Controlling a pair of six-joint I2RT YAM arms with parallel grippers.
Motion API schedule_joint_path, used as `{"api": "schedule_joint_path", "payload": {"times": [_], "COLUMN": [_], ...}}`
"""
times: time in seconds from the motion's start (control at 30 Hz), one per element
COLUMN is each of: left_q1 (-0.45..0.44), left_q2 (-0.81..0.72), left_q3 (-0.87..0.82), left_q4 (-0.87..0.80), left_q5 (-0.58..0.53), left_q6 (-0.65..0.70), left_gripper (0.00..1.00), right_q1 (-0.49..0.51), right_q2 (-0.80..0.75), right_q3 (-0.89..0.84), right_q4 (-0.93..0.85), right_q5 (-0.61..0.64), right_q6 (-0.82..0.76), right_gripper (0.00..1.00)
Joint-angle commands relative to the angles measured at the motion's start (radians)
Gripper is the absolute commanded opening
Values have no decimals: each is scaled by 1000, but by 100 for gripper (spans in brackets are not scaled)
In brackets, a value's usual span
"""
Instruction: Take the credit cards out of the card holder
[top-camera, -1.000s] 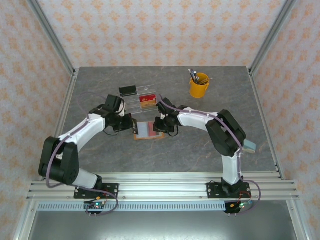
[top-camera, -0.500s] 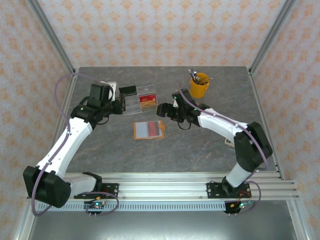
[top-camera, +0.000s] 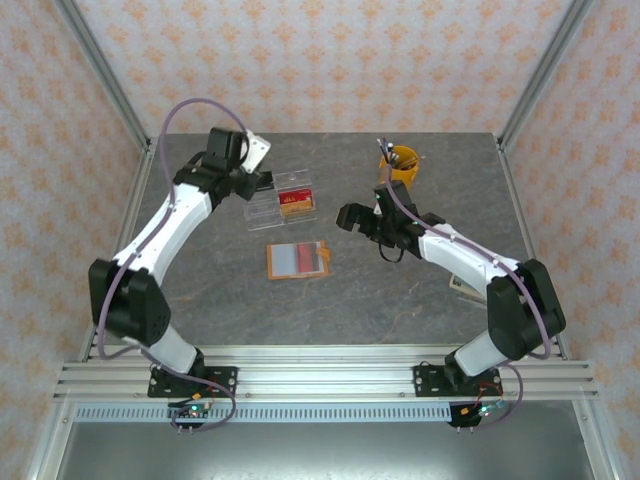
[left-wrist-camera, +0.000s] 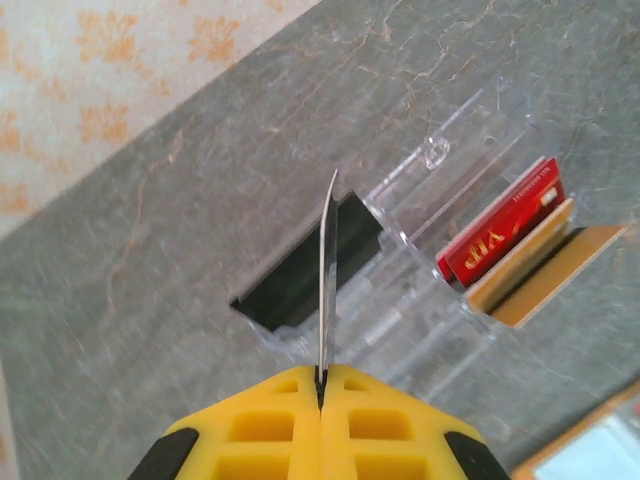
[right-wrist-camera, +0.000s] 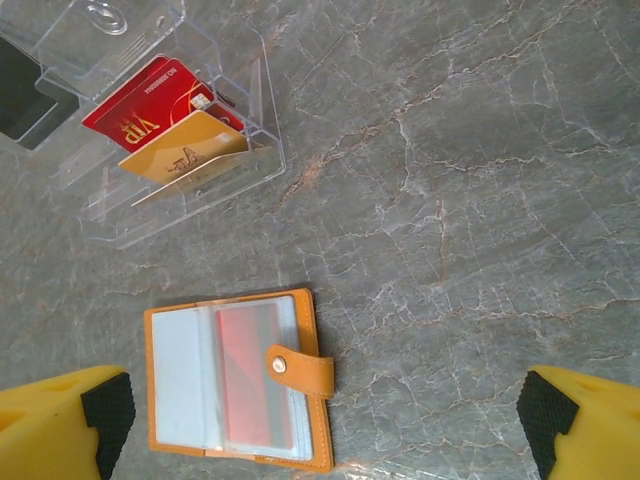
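Observation:
I should next use my left gripper to turn the black card it holds into line with the other black card in the tray. Then I should carry it down against that other black card.
The card holder (top-camera: 298, 259) lies open on the table, orange with clear sleeves, its snap tab folded over the right page (right-wrist-camera: 235, 385). A red credit card (right-wrist-camera: 250, 375) sits inside a sleeve. My left gripper (top-camera: 248, 178) (left-wrist-camera: 322, 375) is shut on a thin card (left-wrist-camera: 326, 280) seen edge-on, held upright over the left end of the clear tray (left-wrist-camera: 420, 300). My right gripper (top-camera: 350, 215) (right-wrist-camera: 325, 428) hangs open above and to the right of the card holder, with nothing between its yellow fingers (right-wrist-camera: 65, 425).
The clear acrylic tray (top-camera: 283, 200) holds a black card (left-wrist-camera: 295, 285) at its left end, plus a red VIP card (right-wrist-camera: 145, 105) and a gold card (right-wrist-camera: 185, 150) at its right. A yellow cup of pens (top-camera: 398, 170) stands at the back right.
My left gripper lifted away from the card holder and swung back-left over the tray with the card. My right gripper opened, left the holder and rose to the right.

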Motion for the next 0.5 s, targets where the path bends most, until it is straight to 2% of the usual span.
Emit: {"api": "schedule_joint_path", "payload": {"times": [0.0,0.17,0.47], "left_q1": [19,50,74], "left_q2": [93,228,322], "left_q3": [151,343,483], "left_q4": [-173,-353,-458], "left_q5": [-1,35,155], "left_q6": [288,468,700], "left_gripper": [0,0,0], "right_q1": [0,0,0], "right_q2": [-29,15,36], "right_q3": [19,57,86], "right_q4": [-25,-41,-60], "right_q5": [22,19,42], "right_q6": [-46,-53,-54], "right_gripper": [100,100,100]}}
